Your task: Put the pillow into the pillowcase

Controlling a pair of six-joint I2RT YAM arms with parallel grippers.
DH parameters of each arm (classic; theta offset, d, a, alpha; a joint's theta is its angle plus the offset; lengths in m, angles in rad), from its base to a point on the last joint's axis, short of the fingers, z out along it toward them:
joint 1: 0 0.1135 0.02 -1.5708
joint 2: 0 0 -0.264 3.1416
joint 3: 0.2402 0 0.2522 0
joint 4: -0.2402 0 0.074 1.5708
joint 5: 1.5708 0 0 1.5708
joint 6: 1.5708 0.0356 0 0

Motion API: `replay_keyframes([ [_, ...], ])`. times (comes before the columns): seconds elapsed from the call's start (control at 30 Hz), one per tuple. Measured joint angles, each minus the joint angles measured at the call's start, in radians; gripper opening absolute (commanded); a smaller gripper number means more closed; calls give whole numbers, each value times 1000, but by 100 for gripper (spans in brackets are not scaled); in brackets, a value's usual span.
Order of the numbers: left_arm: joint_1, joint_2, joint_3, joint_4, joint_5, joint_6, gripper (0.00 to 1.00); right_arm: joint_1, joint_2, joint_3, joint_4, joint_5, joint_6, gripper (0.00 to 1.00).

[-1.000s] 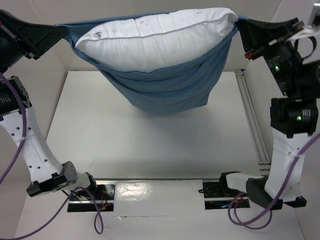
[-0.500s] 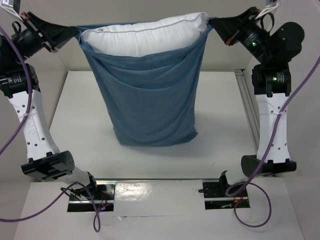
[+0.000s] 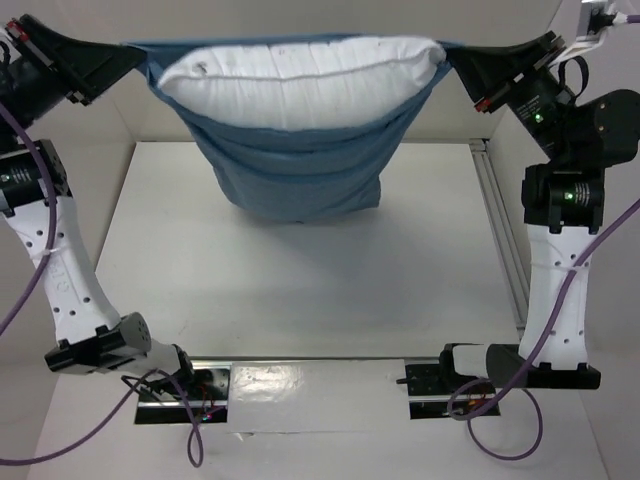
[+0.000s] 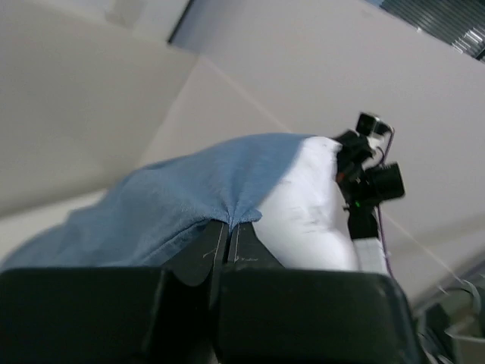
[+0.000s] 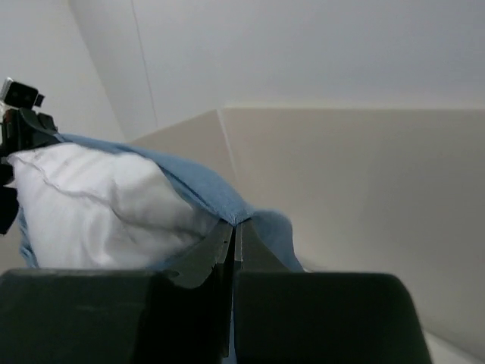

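Note:
The pillow's upper edge still bulges from the pillowcase's opening. My left gripper will go up, shake the pillowcase's pinched rim corner (image 3: 150,52) (image 4: 233,212), and let go of it above the table.
The dusty-blue pillowcase (image 3: 300,170) hangs in the air between both arms, its open mouth up. The white pillow (image 3: 300,75) sits inside it, with its upper long edge bulging out of the mouth. My left gripper (image 3: 135,58) is shut on the left corner of the pillowcase rim, seen as blue cloth (image 4: 159,212) pinched at the closed tips of that gripper (image 4: 228,224). At the rim's right corner my right gripper (image 3: 455,60) is shut on the cloth too; the pillow (image 5: 91,205) lies just left of its closed tips (image 5: 234,224). The pillowcase bottom hangs bunched above the table.
The white table (image 3: 300,290) lies below the hanging bundle. An aluminium rail (image 3: 500,240) runs along its right side. Both arm bases (image 3: 180,375) and purple cables stand at the near edge. White walls close off the back and sides.
Both grippers have spread apart and the bundle has risen. The pillowcase, hanging long half a second ago, is now pulled wider and shorter, with its bottom bunched up.

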Motion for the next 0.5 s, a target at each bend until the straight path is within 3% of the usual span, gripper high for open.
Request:
replay_keyframes([
  [0.03, 5, -5, -18, -6, 18, -11, 0, -3, -18, -28, -11, -6, 0, 0],
  [0.07, 10, 33, 69, -10, 50, -26, 0, -13, -3, 12, -47, -21, -1, 0],
  [0.13, 24, 212, 413, 1, 71, -77, 0, -25, 97, 201, -84, -32, -6, 0],
  [0.17, 26, 247, 469, 13, 67, -85, 0, -30, 146, 288, -90, -34, -5, 0],
  [0.2, 32, 272, 492, 57, 56, -117, 0, -30, 165, 315, -71, -34, -5, 0],
  [0.23, 34, 254, 414, 90, 48, -130, 0, -30, 149, 279, -38, -35, -1, 0],
  [0.3, 29, 105, 125, 132, 28, -128, 0, -32, 43, 62, 45, -39, 33, 0],
  [0.33, 29, 79, 68, 124, 39, -127, 0, -36, 11, 8, 45, -42, 44, 0],
  [0.37, 30, 85, 88, 108, 67, -131, 0, -41, 14, 27, 28, -57, 50, 0],
  [0.47, 36, 209, 343, 113, 93, -174, 0, -56, 116, 233, -5, -88, 58, 0],
  [0.5, 38, 211, 344, 130, 82, -176, 0, -60, 117, 220, 21, -79, 60, 0],
])
